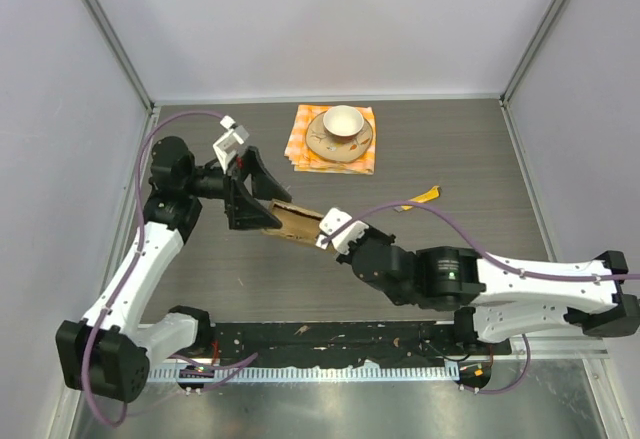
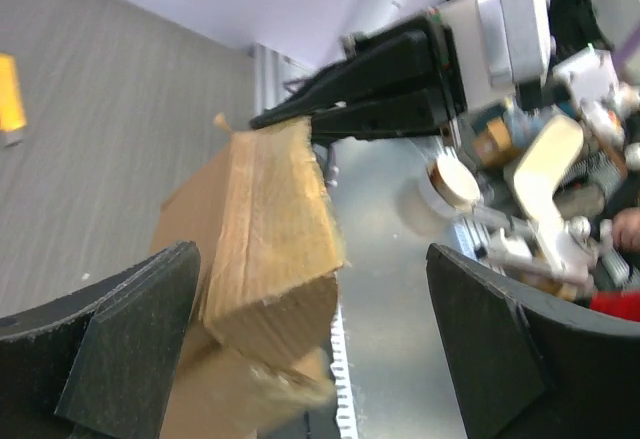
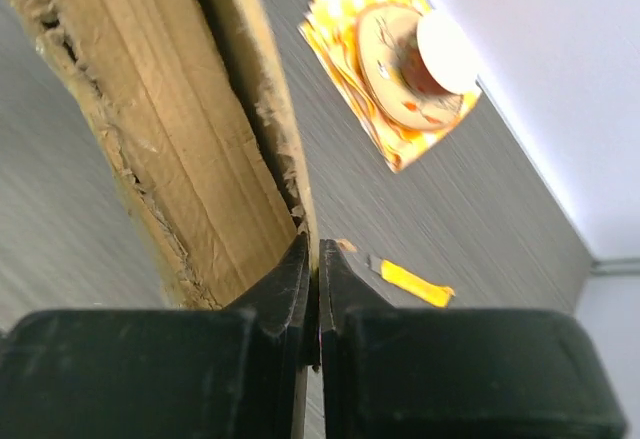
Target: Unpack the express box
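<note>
My right gripper moves outward and down next to release the edge of the cardboard box's side, since the tabletop by the checkered cloth (image 3: 308, 84) lies below and outward of my gripper.
The express box (image 1: 293, 222) is a flat brown cardboard box in the middle of the table, between the two arms. My right gripper (image 1: 325, 236) is shut on the thin edge of one of its flaps (image 3: 292, 174), at the box's right end. My left gripper (image 1: 254, 197) is open, its fingers (image 2: 130, 344) wide apart on either side of the box's left end (image 2: 268, 249). That end lies close to the left finger, far from the other. The box looks tilted; its torn edges show in the right wrist view (image 3: 150, 109).
A cup on a saucer (image 1: 341, 131) sits on an orange checkered cloth (image 1: 305, 149) at the back centre. A small yellow strip (image 1: 428, 195) lies on the table to the right of the box; it also shows in the right wrist view (image 3: 412, 279). A black rail (image 1: 330, 339) runs along the near edge.
</note>
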`<state>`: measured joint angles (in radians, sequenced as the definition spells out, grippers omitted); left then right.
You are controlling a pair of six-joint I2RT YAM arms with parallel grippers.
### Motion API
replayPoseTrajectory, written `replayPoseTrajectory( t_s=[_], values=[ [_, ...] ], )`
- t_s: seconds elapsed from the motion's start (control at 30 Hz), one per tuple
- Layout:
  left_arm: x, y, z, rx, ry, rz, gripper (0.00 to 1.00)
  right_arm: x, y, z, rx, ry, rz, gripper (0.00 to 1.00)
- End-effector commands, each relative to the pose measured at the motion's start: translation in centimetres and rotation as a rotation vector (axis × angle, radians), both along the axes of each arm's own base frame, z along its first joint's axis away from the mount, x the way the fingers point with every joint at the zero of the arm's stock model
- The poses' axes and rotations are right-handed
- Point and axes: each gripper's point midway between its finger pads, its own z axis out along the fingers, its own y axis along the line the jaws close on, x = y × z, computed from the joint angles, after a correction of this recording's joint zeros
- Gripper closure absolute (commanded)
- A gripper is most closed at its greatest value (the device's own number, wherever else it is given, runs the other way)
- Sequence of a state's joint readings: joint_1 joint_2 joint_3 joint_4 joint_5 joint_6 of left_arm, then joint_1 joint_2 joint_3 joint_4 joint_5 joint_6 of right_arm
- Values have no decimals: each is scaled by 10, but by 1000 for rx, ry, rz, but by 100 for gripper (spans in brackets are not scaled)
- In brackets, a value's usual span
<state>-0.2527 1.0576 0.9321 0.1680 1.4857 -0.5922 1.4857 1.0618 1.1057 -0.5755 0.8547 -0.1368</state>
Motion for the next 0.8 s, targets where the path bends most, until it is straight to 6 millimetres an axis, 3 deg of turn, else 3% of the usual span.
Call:
replayPoseTrajectory(
  t_s=[0.0,0.1,0.37,0.47,0.57,0.6,0.63,0.77],
  values=[
    [9,37,-21,37,108,-12,0,27,-11,-5,-72,-55,-87,99],
    [19,44,-39,37,143,31,0,32,-8,-17,-106,-58,-77,99],
    [45,49,-45,42,209,58,0,33,7,-58,-245,-38,-36,99],
    [43,49,-50,39,199,59,0,24,18,-70,-239,24,42,99],
    [40,49,-57,36,188,60,0,31,21,-82,-232,121,62,99],
    [39,48,-59,35,184,59,0,28,30,-93,-215,214,118,99],
    [39,48,-59,34,178,59,0,45,21,-96,-196,260,75,99],
    [38,49,-56,31,140,59,0,51,32,-105,-195,338,157,99]
  ],
)
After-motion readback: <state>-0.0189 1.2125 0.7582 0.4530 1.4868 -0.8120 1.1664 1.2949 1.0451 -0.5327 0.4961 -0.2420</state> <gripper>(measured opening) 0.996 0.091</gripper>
